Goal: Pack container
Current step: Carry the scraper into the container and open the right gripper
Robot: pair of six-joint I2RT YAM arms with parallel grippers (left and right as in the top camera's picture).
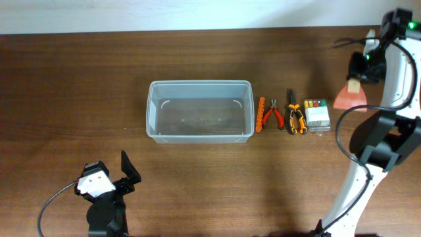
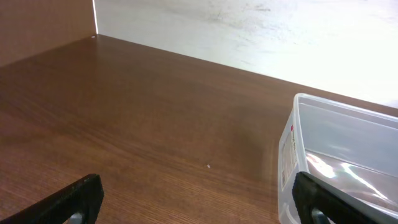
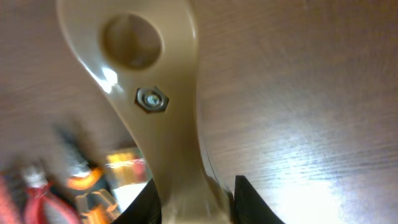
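The container's bottom is empty, so my right gripper will next go down into the clear container (image 1: 200,83) and turn the scraper lengthwise beside the container's near side.
The clear plastic container (image 1: 200,83) stands empty at the table's middle; its left end shows in the left wrist view (image 2: 348,143). My left gripper (image 1: 125,174) is open and empty near the front edge, left of the container, with its black fingers apart (image 2: 199,202). My right gripper (image 1: 360,69) is at the far right, shut on the tan handle (image 3: 149,93) of a scraper with a salmon-coloured blade (image 1: 350,99). The handle has a round hole and a hex nut and sits between the fingers (image 3: 193,205). The scraper is held right of the row of tools.
Right of the container lie an orange slim tool (image 1: 261,113), red-handled pliers (image 1: 274,114), orange-and-black pliers (image 1: 295,120) and a small clear box of coloured bits (image 1: 316,113). They show blurred in the right wrist view (image 3: 81,180). The right arm's base (image 1: 385,145) stands at the front edge, right of the middle.
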